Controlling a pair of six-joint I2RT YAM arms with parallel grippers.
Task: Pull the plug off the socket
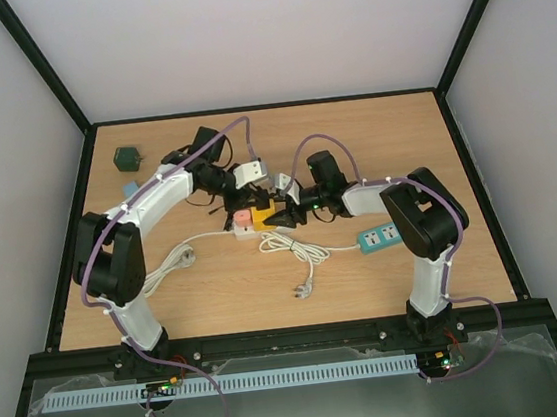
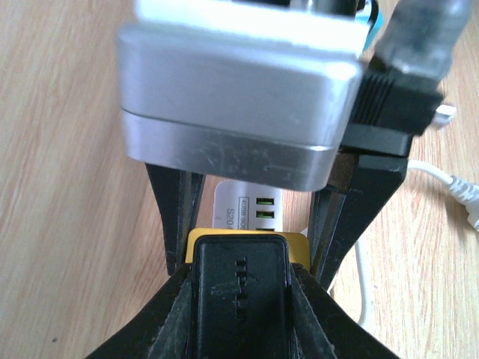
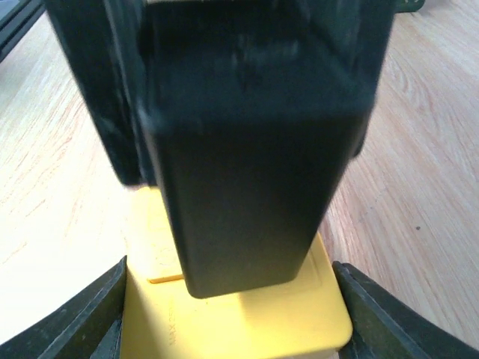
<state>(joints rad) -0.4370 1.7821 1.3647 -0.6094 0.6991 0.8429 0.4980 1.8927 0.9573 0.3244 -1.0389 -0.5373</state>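
The left gripper lifts the plug next and lowers it near the dark green object, which lies to its left in the top view, with the socket held.
A black plug (image 2: 239,288) stands on the yellow socket (image 3: 247,318) at the end of a white, pink and yellow strip (image 1: 244,224) in mid-table. My left gripper (image 2: 241,299) reaches in from the back and is shut on the plug's two sides. From the right, my right gripper (image 3: 232,321) is shut on the yellow socket, with a fingertip (image 3: 82,321) against each flank. In the right wrist view the plug (image 3: 247,187) fills the middle and casts a shadow on the yellow face. Its pins are hidden. In the top view both grippers (image 1: 261,202) (image 1: 277,215) meet over the socket (image 1: 262,217).
A teal power strip (image 1: 379,237) lies right of the socket. A coiled white cable (image 1: 299,251) ends in a loose plug (image 1: 303,288), and another white plug (image 1: 185,256) lies to the left. A dark green object (image 1: 128,158) sits at the back left. Green USB ports (image 2: 262,211) face my left wrist.
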